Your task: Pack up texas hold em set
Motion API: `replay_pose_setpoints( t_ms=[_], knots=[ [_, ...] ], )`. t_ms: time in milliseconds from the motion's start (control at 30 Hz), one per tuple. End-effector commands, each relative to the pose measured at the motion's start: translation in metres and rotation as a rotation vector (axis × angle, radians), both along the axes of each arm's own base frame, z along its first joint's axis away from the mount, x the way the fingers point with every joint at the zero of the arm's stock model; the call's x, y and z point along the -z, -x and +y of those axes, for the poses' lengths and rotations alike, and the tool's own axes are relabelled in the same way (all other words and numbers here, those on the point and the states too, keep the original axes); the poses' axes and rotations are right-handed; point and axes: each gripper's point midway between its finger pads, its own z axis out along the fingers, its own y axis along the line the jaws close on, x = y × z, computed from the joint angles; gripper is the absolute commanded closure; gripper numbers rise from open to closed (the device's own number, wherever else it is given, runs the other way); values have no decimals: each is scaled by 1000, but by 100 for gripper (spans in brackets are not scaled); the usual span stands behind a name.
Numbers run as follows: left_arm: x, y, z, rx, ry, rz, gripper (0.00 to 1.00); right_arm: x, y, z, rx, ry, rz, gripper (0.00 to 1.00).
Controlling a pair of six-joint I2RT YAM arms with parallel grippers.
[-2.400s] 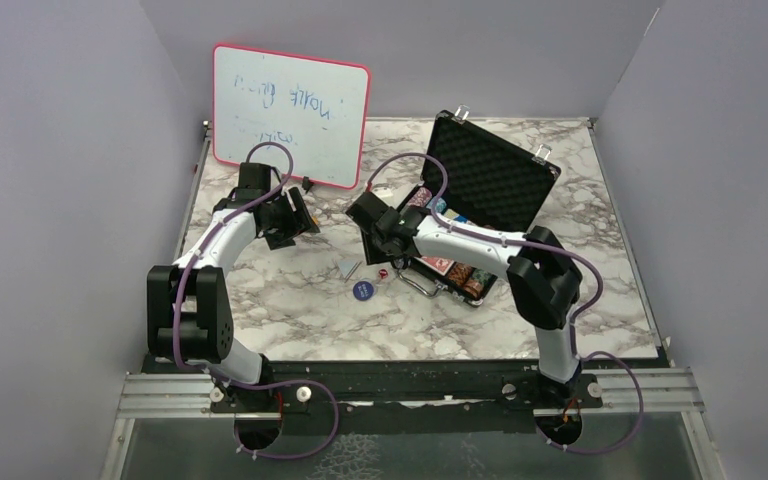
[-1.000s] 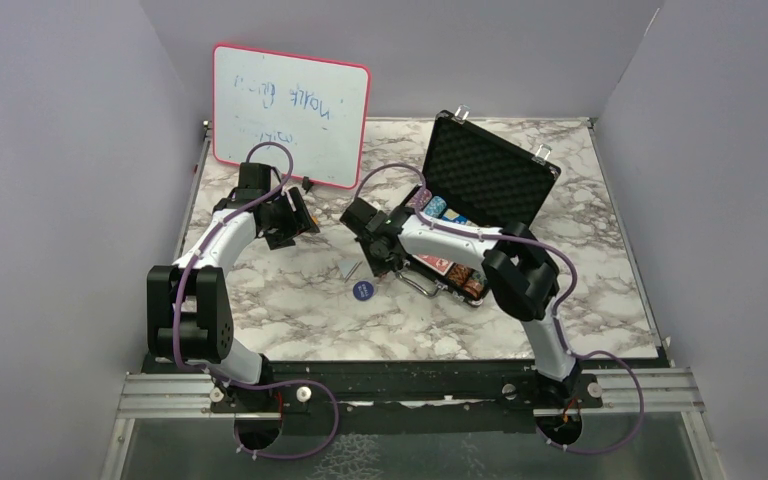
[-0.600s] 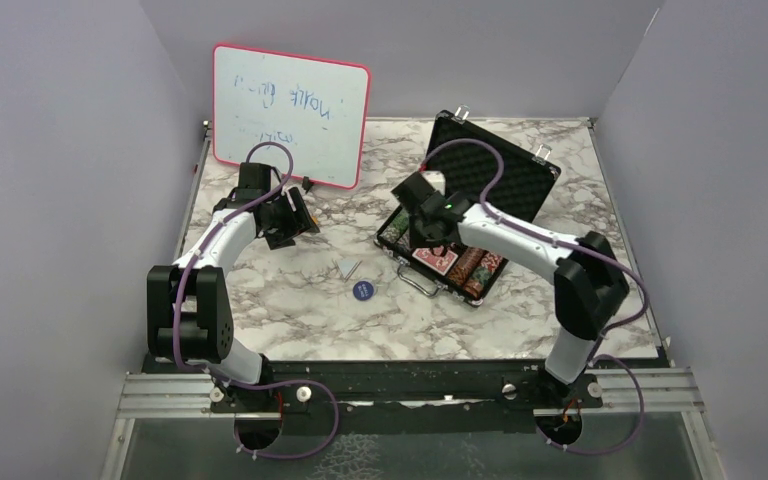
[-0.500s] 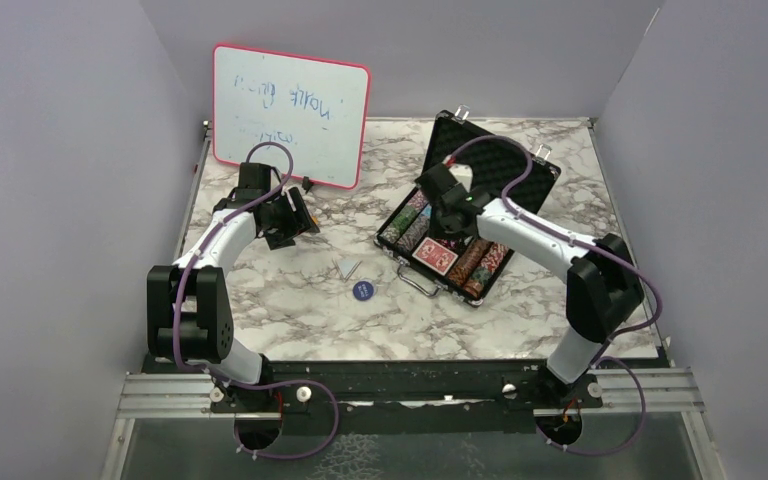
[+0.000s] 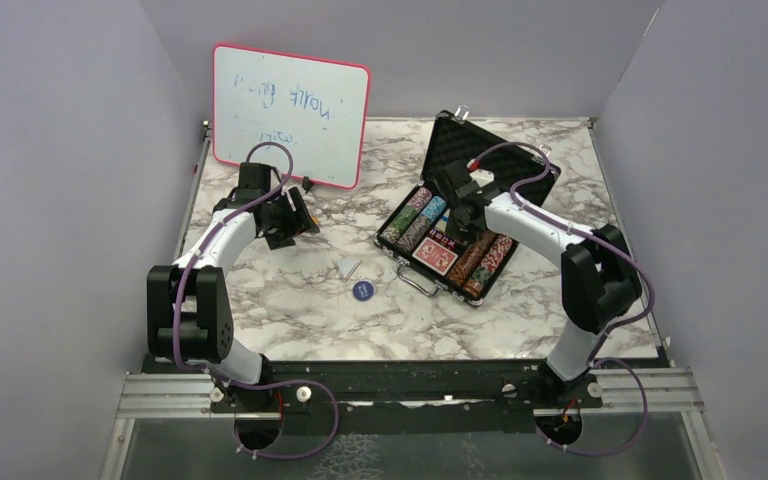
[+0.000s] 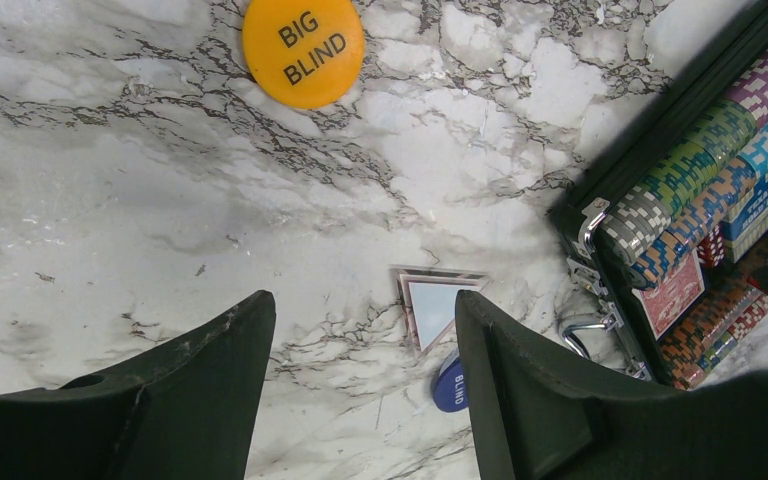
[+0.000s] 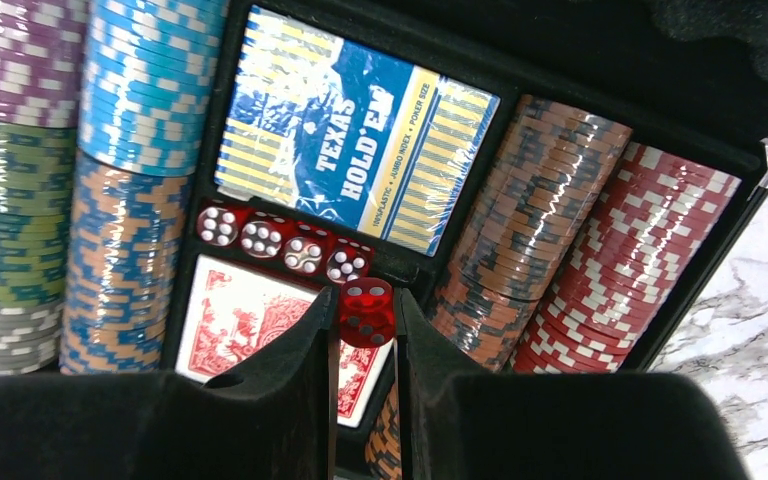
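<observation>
Next I should lower my right gripper to the empty end of the dice row (image 7: 394, 267) and release the red die there, because the other dice already fill the rest.
The black case (image 5: 460, 143) lies open with its foam lid up. Striped chip stacks (image 7: 580, 200) fill both sides, and a blue card box (image 7: 350, 130) and red-backed cards (image 7: 245, 320) sit in the middle. Several red dice (image 7: 280, 243) lie in a row between them. My right gripper (image 7: 366, 312) hovers over the case (image 7: 600, 80), shut on one red die (image 7: 368, 310) just past the row's right end. My left gripper (image 6: 363, 305) hangs open over bare marble. An orange Big Blind button (image 6: 303, 50) and a blue button (image 6: 448, 388) lie on the table.
A pink-framed whiteboard (image 5: 290, 115) leans at the back left. A small triangular plate (image 5: 348, 267) lies near the blue button (image 5: 362, 290), left of the case handle (image 5: 415, 280). Grey walls close in the table on three sides.
My right arm has lifted from the table left of the case and swung right, and it now holds the red die over the case's middle. The left arm has not moved.
</observation>
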Motion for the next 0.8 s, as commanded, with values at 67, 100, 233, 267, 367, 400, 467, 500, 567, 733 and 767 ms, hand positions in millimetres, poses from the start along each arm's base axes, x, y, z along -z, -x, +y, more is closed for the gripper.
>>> replay_pose_setpoints(
  t_ms=[67,100,233,267,367,400,467,500,567,733,767],
  knots=[
    [-5,-1,-1,9,-8,-22,31,21,5,-3,46,18,74,79],
    [-5,-1,0,9,-9,-23,31,22,6,-3,50,21,79,79],
    [-5,-2,0,9,-11,-22,31,27,7,-5,54,37,97,79],
    [-5,-3,0,8,-11,-24,31,27,7,-5,55,37,97,79],
    [-6,-4,0,8,-11,-25,31,28,6,-6,57,44,99,78],
    [-5,-3,0,9,-11,-23,31,29,6,-6,57,48,100,78],
    [-5,-4,0,8,-10,-23,31,30,5,-6,59,49,100,78],
    [-5,-4,0,9,-10,-24,31,30,4,-5,58,48,99,77],
    [-5,-4,0,9,-11,-24,31,31,2,-4,53,48,98,76],
    [-5,-4,0,9,-11,-23,31,32,-1,-4,51,57,96,73],
    [-5,-4,0,9,-12,-23,31,31,-1,-4,50,58,95,71]
  ],
)
